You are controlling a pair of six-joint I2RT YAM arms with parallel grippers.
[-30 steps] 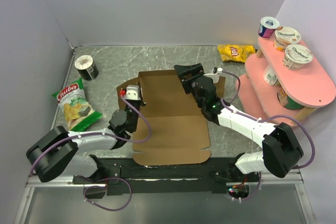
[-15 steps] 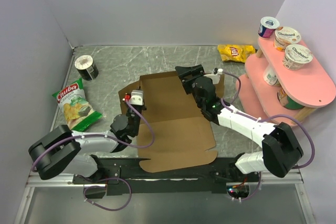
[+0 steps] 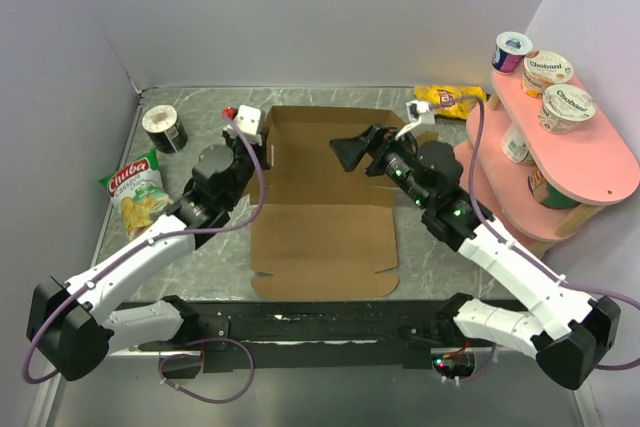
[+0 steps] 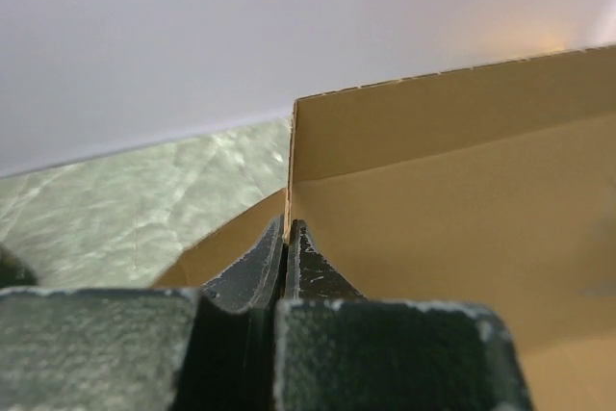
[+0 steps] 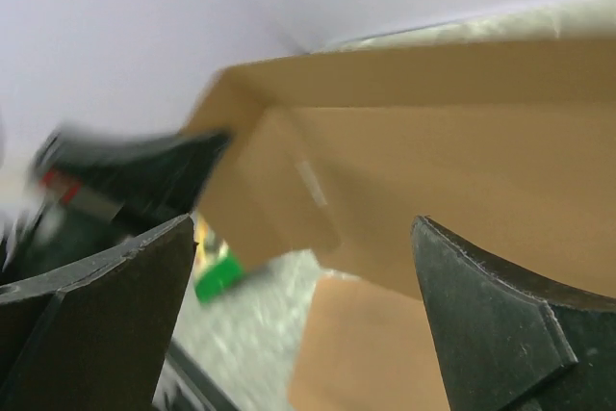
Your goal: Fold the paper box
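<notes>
The right gripper moves outward next and turns its open fingers astride the box's back side's top edge (image 3: 335, 107) (image 5: 433, 47), since the edge lies outward and runs across them.
The paper box (image 3: 322, 222) is a brown cardboard sheet lying in the middle of the table, with its back wall (image 3: 330, 119) and a left side flap standing up. My left gripper (image 3: 263, 150) is at the box's back-left corner. In the left wrist view it (image 4: 287, 236) is shut on the thin upright edge of the cardboard flap (image 4: 433, 180). My right gripper (image 3: 349, 152) hovers over the back part of the box, open and empty. In the right wrist view its jaws stand wide apart (image 5: 303, 271), with the cardboard (image 5: 452, 170) beyond them.
A green Chiuba chip bag (image 3: 140, 197) and a black can (image 3: 164, 128) lie at the left. A yellow Lay's bag (image 3: 450, 99) lies at the back right. A pink two-level shelf (image 3: 600, 162) with yogurt cups stands at the right.
The left arm has moved further back with the box's back-left corner. The right arm has risen, staying over the back part of the box. The box now lies squarer, its back wall upright.
</notes>
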